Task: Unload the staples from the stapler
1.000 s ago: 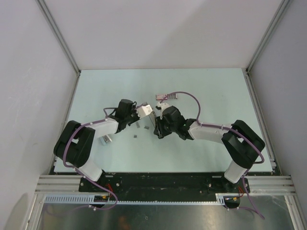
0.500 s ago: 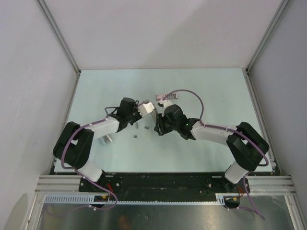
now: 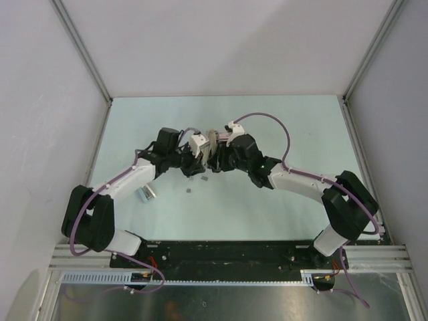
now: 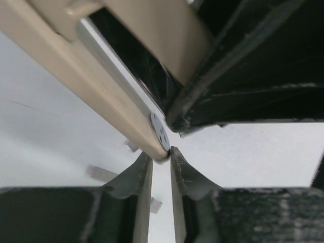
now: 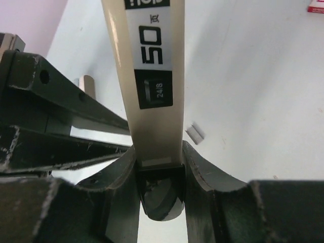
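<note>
The stapler (image 3: 212, 143) goes down and left in the top view next. My right gripper carries and releases it, since clear tabletop beside the staples lies that way.
A beige stapler (image 3: 212, 143) hangs above the table between my two grippers, swung open. My right gripper (image 5: 158, 148) is shut on the stapler (image 5: 151, 76) across its labelled top arm. My left gripper (image 4: 161, 152) has its jaws a narrow slit apart, and the rounded end of the stapler's (image 4: 106, 91) other arm sits right at the fingertips (image 4: 178, 158). I cannot tell whether they pinch it. Short grey staples (image 4: 101, 173) lie on the table below. More staples (image 3: 189, 190) show in the top view, and one strip of staples (image 5: 195, 132) lies beside the right fingers.
A small silver object (image 3: 146, 194) lies on the table to the left, near the left arm. A red-edged box (image 5: 316, 6) shows at the top right corner of the right wrist view. White walls enclose the pale table (image 3: 301, 127).
Both grippers have moved up, the right one carrying the stapler. The left arm has stretched out and its jaws have parted slightly.
</note>
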`<state>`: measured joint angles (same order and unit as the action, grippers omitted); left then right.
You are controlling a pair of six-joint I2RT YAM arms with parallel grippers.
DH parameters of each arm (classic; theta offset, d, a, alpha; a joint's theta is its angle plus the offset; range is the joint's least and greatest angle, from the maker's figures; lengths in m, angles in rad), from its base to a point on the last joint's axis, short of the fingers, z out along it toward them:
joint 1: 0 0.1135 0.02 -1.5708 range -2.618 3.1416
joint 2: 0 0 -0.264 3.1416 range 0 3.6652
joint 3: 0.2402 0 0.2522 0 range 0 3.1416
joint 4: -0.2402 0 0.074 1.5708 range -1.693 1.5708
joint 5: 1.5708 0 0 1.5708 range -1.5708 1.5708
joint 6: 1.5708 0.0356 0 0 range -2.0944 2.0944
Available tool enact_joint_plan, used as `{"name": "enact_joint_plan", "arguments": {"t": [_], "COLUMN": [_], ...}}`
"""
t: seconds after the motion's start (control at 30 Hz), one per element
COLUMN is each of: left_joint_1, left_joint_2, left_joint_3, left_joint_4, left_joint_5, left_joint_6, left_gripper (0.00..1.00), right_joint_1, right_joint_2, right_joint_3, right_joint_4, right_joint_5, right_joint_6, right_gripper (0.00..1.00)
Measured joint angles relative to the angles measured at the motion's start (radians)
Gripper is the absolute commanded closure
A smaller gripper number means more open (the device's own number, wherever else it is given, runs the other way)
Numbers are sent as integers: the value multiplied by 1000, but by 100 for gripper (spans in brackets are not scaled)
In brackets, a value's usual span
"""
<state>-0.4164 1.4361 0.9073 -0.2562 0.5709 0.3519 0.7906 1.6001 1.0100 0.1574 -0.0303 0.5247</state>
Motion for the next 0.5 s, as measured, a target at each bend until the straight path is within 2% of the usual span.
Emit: {"name": "enact_joint_plan", "arguments": {"t": [0.13,0.2,0.33,0.5], "left_joint_1": [47,88,220,365], "left_joint_2": [-29,-51,-109,-209], "left_joint_3": [6,21,69,94], "left_joint_4": [-67,-107,-140,-143], "left_joint_5": [90,138,200,192], "left_joint_6": [-43,-86,-172,-207], "left_gripper": [36,27,23,23], "right_joint_1": [-4,-13,-16,35], "right_joint_2": [36,75,182,315], "right_joint_3": [39,68,155,315], "right_joint_4": [1,-18,-78,-157], "right_joint_5": [26,47,86,130], "right_joint_6": [12,14,18,4], "right_gripper": [100,100,100,100]}}
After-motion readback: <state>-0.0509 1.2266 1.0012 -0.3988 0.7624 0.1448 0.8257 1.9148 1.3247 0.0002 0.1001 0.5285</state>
